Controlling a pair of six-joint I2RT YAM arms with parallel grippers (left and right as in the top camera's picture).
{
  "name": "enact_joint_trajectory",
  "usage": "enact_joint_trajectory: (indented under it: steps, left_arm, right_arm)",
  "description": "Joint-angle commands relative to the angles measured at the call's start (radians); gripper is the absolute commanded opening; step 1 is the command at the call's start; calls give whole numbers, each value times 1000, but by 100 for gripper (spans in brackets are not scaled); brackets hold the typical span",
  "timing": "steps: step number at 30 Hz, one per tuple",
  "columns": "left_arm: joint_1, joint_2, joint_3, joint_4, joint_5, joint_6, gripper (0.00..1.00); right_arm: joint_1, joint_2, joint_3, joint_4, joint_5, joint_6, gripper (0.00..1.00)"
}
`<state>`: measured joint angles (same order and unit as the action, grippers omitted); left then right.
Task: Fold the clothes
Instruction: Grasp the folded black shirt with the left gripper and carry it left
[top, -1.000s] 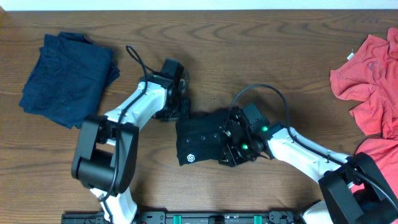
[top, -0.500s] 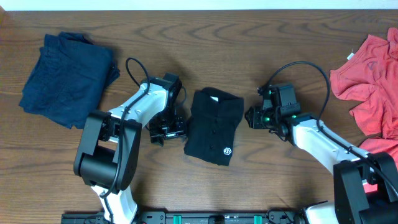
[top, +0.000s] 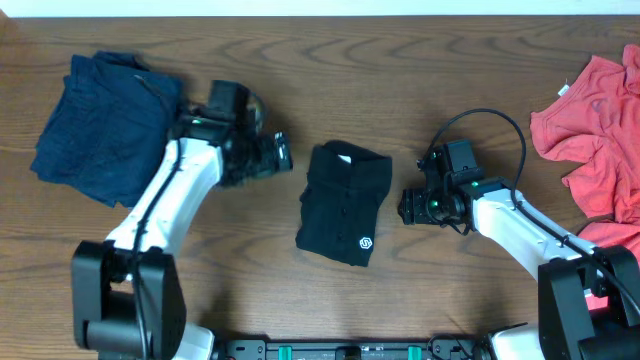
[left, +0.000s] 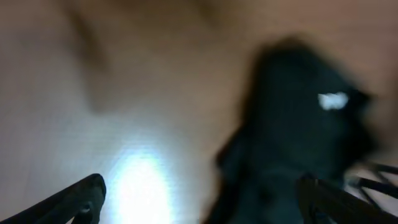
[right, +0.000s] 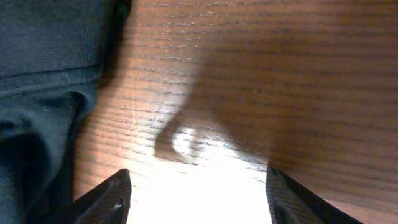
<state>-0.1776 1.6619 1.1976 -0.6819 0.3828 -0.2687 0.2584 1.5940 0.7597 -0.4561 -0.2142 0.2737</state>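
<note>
My left gripper lowers next onto the nearest edge of the shirt's far fold (top: 321, 165), which lies below it and to its right in the overhead view.
The black shirt (top: 345, 202) lies folded into a small rectangle at the table's middle, its white logo near the front edge. My left gripper (top: 281, 155) is open and empty, up and to the left of it; the blurred left wrist view shows the shirt (left: 292, 137) ahead. My right gripper (top: 405, 206) is open and empty, just right of the shirt, above bare wood; the shirt's edge (right: 43, 93) shows at the left of the right wrist view. A navy-blue garment (top: 105, 125) lies folded at the far left. A coral-red garment (top: 595, 130) lies crumpled at the right edge.
The wooden table (top: 450, 80) runs under everything. A second coral-red piece (top: 610, 255) lies at the front right, by my right arm's base. The arms' cables loop above the table near both wrists.
The black shirt went from held between both grippers to lying folded and released. My left gripper has since moved up and left, away from it. My right gripper has shifted slightly down.
</note>
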Motion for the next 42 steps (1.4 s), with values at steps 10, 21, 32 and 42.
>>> enact_joint_trajectory:
  steps: [10, 21, 32, 42]
  left_arm:
    - [-2, 184, 18, 97, 319, 276, 98]
    - [-61, 412, 18, 192, 526, 277, 98]
    - [-125, 480, 19, 197, 430, 271, 9]
    - [-12, 171, 21, 202, 174, 175, 6]
  right_arm:
    - [-3, -5, 9, -40, 25, -10, 70]
    - [-3, -5, 9, -37, 28, -10, 71]
    - [-3, -5, 9, -39, 32, -21, 71]
    - [-3, -5, 9, -61, 70, -36, 70]
